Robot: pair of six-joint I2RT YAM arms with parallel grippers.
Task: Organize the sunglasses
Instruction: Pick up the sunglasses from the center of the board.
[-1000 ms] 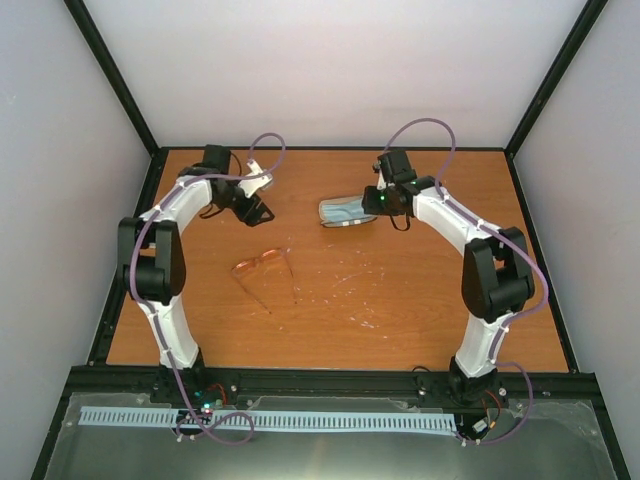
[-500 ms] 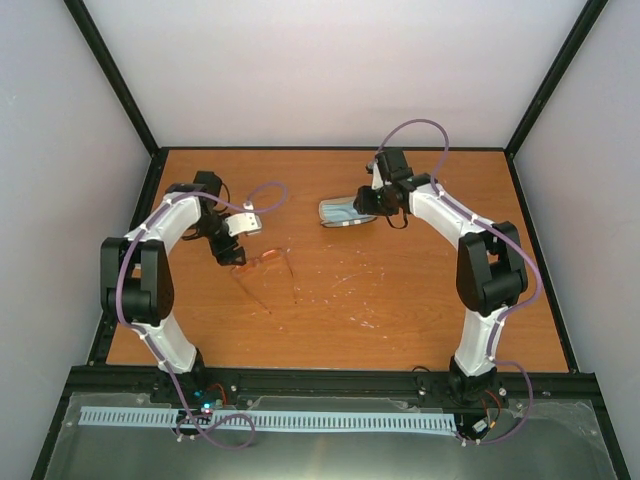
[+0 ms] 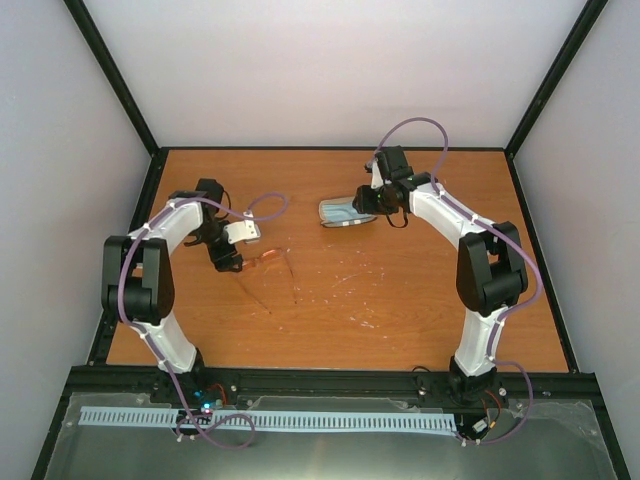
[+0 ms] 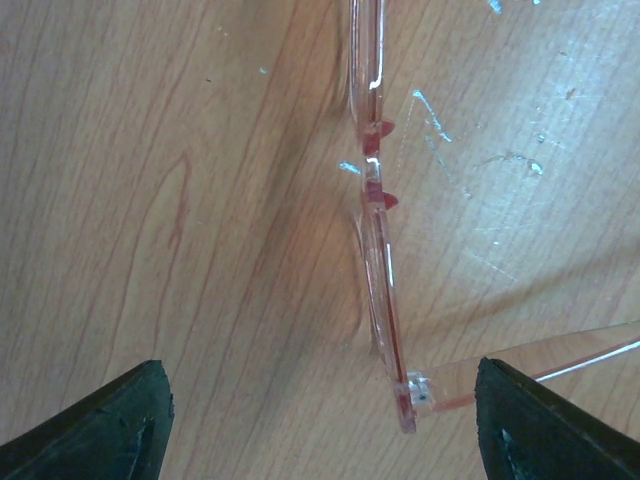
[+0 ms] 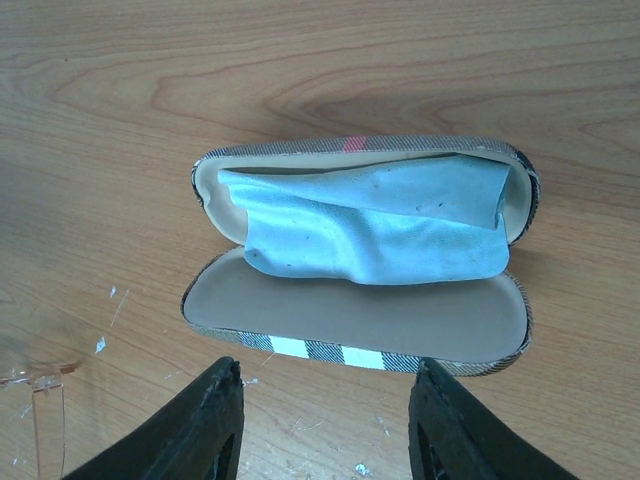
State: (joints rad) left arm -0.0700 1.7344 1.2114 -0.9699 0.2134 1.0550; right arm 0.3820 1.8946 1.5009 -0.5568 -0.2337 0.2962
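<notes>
The left gripper should next lower its spread fingers astride the lens end beside the hinge corner and close, since that end stands edge-on below the gripper, between those fingers.
The sunglasses with orange-pink lenses lie on the table, arms unfolded toward the near side. My left gripper is open right at their left end. In the left wrist view the frame stands edge-on between the spread fingertips, with the hinge corner close to the right finger; nothing is gripped. My right gripper is open beside the open case, just short of its near rim. The light blue cloth lies inside the case.
The wooden table carries white scuff marks near its middle. Black frame posts and pale walls close the left, back and right sides. One sunglasses hinge corner shows at the lower left of the right wrist view.
My left gripper has swung from the back left down and toward the sunglasses, ending at their left end. My right gripper shifted slightly back and left beside the case.
</notes>
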